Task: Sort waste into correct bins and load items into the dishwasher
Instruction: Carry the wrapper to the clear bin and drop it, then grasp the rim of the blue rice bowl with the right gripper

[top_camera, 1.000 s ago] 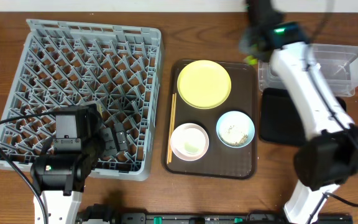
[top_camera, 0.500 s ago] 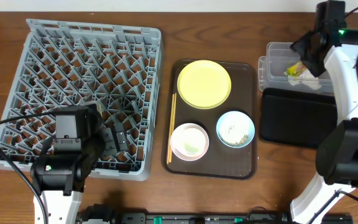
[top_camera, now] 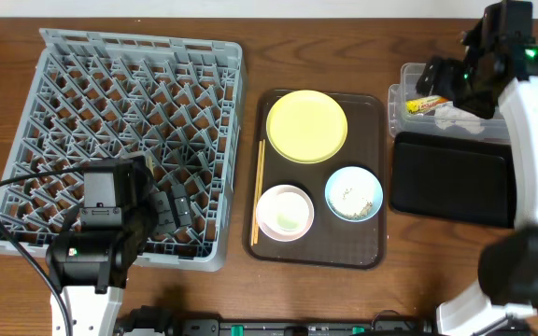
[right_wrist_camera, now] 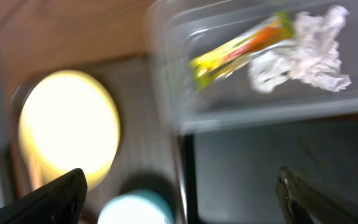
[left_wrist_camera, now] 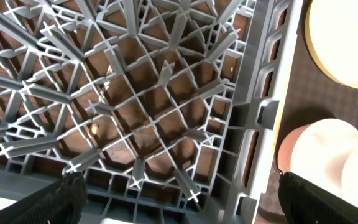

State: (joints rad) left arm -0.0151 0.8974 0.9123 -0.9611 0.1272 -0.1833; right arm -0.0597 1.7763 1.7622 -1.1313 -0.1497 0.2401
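I will next move my right gripper back from the tub and down to the light blue bowl's rim facing the pink-white bowl, since rice scraps remain.
The yellow-green-orange snack wrapper lies in the clear tub beside the crumpled white napkin. My right gripper hangs open above the tub, holding nothing. The black tray lies just in front of the tub. The yellow plate, the light blue bowl with rice scraps, the pink-white bowl and the chopsticks rest on the brown serving tray. My left gripper stands open over the grey dish rack's front right corner.
The dark brown serving tray lies between the rack and the two bins. The rack's right wall runs close beside the tray. Bare wooden table shows along the front edge and at the back.
My right arm has swung right from the back of the serving tray to the clear tub. Its jaws have opened and the wrapper now lies in the tub. The left arm has not moved.
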